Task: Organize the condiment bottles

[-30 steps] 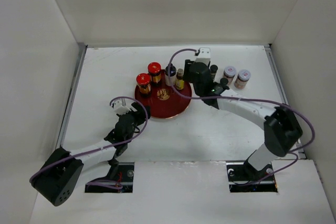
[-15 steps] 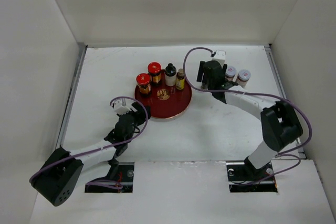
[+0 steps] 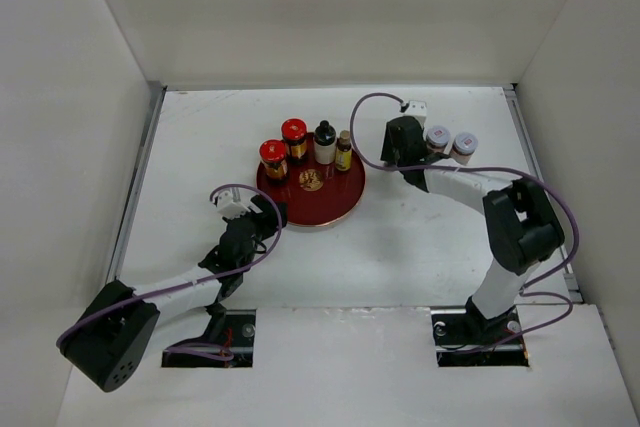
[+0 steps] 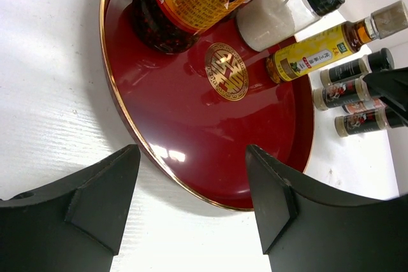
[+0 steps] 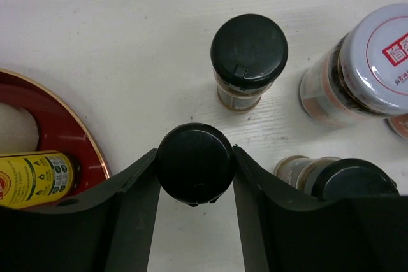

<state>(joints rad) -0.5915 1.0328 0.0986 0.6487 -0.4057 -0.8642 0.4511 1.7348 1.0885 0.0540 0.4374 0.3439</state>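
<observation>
The right gripper lifts over the tray's rim next, lowers and releases, as the tray's bare bottom by the red-capped jars lies to its left in the top view.
A round red tray (image 3: 330, 209) holds two red-capped jars (image 3: 273, 156) (image 3: 293, 134), a white-bodied black-capped bottle (image 3: 325, 142) and a small yellow-labelled bottle (image 3: 343, 151). My right gripper (image 3: 402, 144) is just right of the tray. In the right wrist view it (image 5: 194, 157) is shut on the cap of a slim black-capped bottle (image 5: 194, 167) standing on the table. Two more slim black-capped bottles (image 5: 248, 52) (image 5: 347, 179) stand close by. Two silver-lidded jars (image 3: 437, 137) (image 3: 463, 145) stand to the right. My left gripper (image 4: 191, 202) is open and empty at the tray's near left rim (image 4: 137, 138).
White walls enclose the table on the left, back and right. A slim black-capped bottle (image 5: 376, 62) stands close to the right gripper's right finger. The arm bases sit at the near edge.
My right gripper has moved right, away from the tray's back edge, down over the slim bottles and now grips one. The left arm has not moved.
</observation>
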